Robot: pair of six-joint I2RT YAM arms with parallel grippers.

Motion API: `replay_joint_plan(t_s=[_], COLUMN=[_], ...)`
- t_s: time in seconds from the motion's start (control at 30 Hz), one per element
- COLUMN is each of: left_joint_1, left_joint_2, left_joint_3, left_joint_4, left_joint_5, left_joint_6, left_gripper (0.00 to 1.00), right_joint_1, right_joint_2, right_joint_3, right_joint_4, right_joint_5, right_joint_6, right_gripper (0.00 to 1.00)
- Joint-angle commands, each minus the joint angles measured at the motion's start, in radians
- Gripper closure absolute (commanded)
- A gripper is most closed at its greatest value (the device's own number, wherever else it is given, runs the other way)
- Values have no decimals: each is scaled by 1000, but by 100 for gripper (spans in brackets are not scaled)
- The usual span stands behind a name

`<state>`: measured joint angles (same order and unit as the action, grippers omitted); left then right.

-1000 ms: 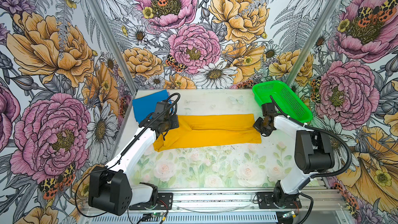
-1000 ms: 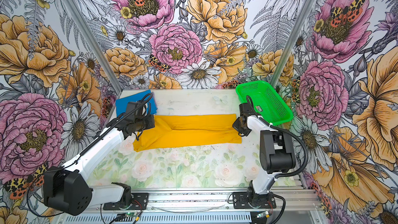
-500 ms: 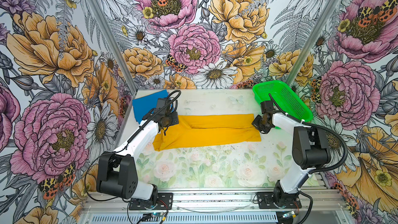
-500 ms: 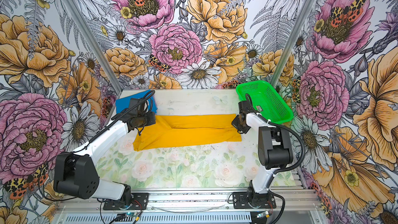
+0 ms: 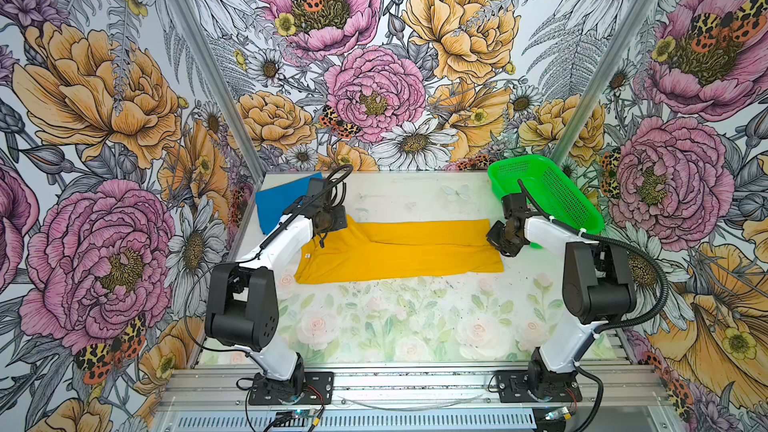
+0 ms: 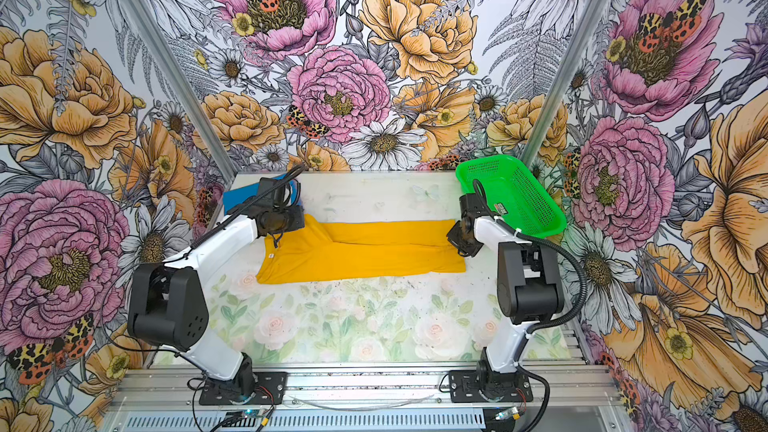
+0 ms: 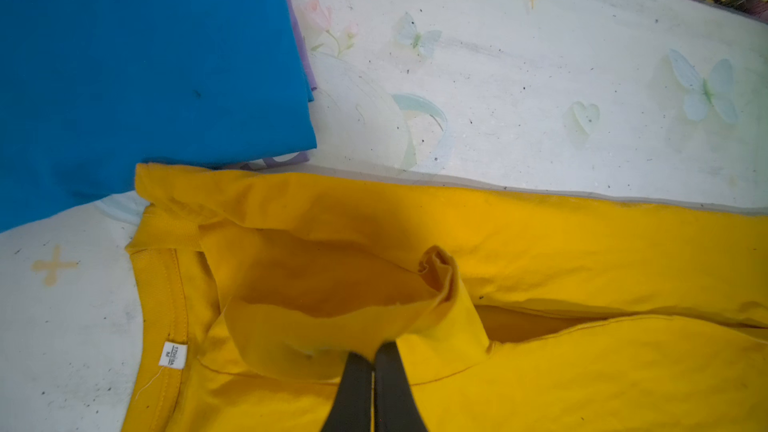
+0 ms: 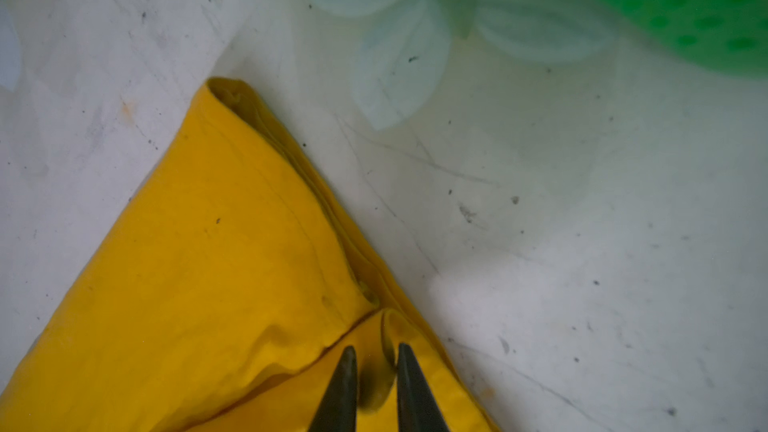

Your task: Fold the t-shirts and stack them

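I will next ease my left gripper outward toward the folded yellow t-shirt's far edge (image 5: 353, 224) (image 7: 372, 193), then open it to release the raised fold, whose cloth is still short of that edge.
The mustard-yellow t-shirt (image 5: 399, 251) (image 6: 361, 255) lies as a long folded band across the table's middle. My left gripper (image 5: 322, 239) (image 6: 276, 241) (image 7: 374, 353) is at the collar end, shut on a raised fold of yellow cloth (image 7: 540, 243). My right gripper (image 5: 498, 238) (image 6: 459, 238) (image 8: 374, 351) is over the opposite end at the shirt's corner (image 8: 208, 263). Its fingertips are parted, with a small ridge of cloth standing between them. The blue t-shirt (image 5: 278, 201) (image 6: 237, 199) (image 7: 124, 56) lies folded at the far left corner, partly behind my left arm.
A green perforated basket (image 5: 557, 201) (image 6: 519, 193) (image 8: 685, 6) stands at the far right, just behind my right wrist. A lilac cloth edge (image 7: 308, 72) peeks from under the blue shirt. Floral walls close in on three sides.
My right gripper's fingers have parted over the shirt's corner. The left arm's elbow has swung in toward the table while its gripper stays shut at the collar end.
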<state>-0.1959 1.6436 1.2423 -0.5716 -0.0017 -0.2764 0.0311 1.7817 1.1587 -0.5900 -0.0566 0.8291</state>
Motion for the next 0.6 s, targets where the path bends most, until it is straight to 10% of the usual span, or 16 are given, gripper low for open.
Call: replay_joint_plan(t_s=[0.0, 0.1, 0.2, 0.23, 0.3, 0.33, 0.57], left_joint_1=[10, 18, 32, 34, 38, 40, 82], left_joint_2=[28, 65, 99, 107, 113, 110, 7], left_joint_3=[47, 76, 106, 115, 134, 139, 84], left_joint_4=[29, 26, 24, 22, 15, 13, 2], left_joint_5=[19, 15, 33, 34, 18, 6, -12], left_joint_6=[28, 26, 19, 16, 11, 10, -12], left_gripper=[100, 100, 100, 81, 13, 1, 1], right_joint_1=[1, 25, 42, 46, 54, 59, 151], right_joint_2=[-33, -96, -151, -166, -194, -206, -255], right_joint_3=[44, 43, 30, 26, 17, 13, 6], right_joint_4=[16, 15, 14, 13, 13, 13, 10], right_joint_5=[27, 56, 60, 57, 41, 28, -45], right_joint_6=[-12, -34, -55, -65, -88, -99, -229], right_gripper=[32, 1, 1, 1, 1, 1, 1])
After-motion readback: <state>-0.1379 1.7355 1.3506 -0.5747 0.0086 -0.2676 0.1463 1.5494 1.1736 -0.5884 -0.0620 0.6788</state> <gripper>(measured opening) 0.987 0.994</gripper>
